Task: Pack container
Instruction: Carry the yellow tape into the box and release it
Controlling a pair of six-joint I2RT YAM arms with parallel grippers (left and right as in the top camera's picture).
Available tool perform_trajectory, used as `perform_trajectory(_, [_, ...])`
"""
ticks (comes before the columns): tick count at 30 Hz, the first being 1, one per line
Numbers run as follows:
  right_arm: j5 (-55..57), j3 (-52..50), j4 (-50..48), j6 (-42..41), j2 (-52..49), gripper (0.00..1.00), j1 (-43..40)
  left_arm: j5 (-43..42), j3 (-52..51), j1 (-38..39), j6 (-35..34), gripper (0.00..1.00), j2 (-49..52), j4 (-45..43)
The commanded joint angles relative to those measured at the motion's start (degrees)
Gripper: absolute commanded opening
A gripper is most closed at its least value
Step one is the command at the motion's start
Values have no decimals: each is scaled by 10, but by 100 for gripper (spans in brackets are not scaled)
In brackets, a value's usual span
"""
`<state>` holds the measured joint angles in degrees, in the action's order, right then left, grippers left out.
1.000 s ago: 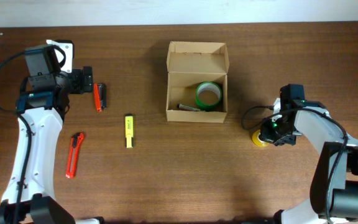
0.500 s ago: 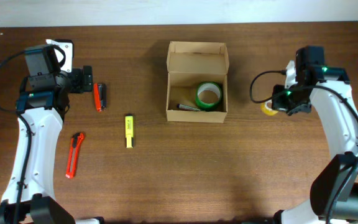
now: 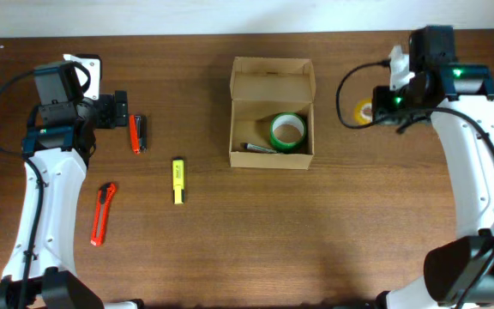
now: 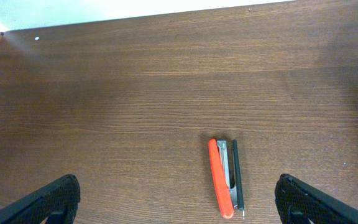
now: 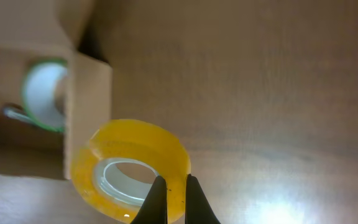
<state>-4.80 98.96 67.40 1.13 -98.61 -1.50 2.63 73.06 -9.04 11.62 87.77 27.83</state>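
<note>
I need to first move my right gripper left in the overhead view past the green tape roll (image 3: 287,132), then down, to get the yellow tape roll into the box's free left side.
The container (image 3: 272,86) is a light-brown cardboard box at the table's middle, its flap lid open to the far side. It holds a green tape roll (image 3: 287,132) and a pen-like item (image 3: 260,148). In the right wrist view the box (image 5: 91,93) and green roll (image 5: 42,93) lie at the left. My right gripper (image 5: 172,186) is shut on a yellow tape roll (image 5: 129,168) and holds it in the air right of the box (image 3: 364,112). My left gripper (image 4: 176,202) is open above a red stapler (image 4: 224,177), far left of the box.
A red stapler (image 3: 136,133), a yellow highlighter (image 3: 178,180) and a red box cutter (image 3: 102,213) lie on the wood table left of the box. A white wall runs along the far edge.
My right gripper has lifted the yellow tape roll off the table and carried it away from me and slightly left, toward the box. The left arm has not moved.
</note>
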Motion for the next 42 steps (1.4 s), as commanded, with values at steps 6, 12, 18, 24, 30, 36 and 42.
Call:
perform_trajectory(6, [-36,112,14,37,-30,4,57,4,11,-3,10,100,6,0])
perform_trajectory(12, [-36,232,65,84,-137,4,119,4,11,-3,9,100,6,0])
perform_trajectory(18, [-32,359,134,135,-263,3,168,4,12,-3,10,100,6,2])
perform_trajectory(24, [-37,358,152,199,-310,3,211,4,12,-3,9,100,6,2])
perform_trajectory(30, [-47,358,145,256,-351,3,253,2,11,-2,9,100,6,5])
perform_trajectory(36, [-57,358,140,261,-395,4,263,2,12,-2,9,99,6,18])
perform_trajectory(42, [-83,358,136,270,-417,4,263,2,12,-2,9,99,6,18])
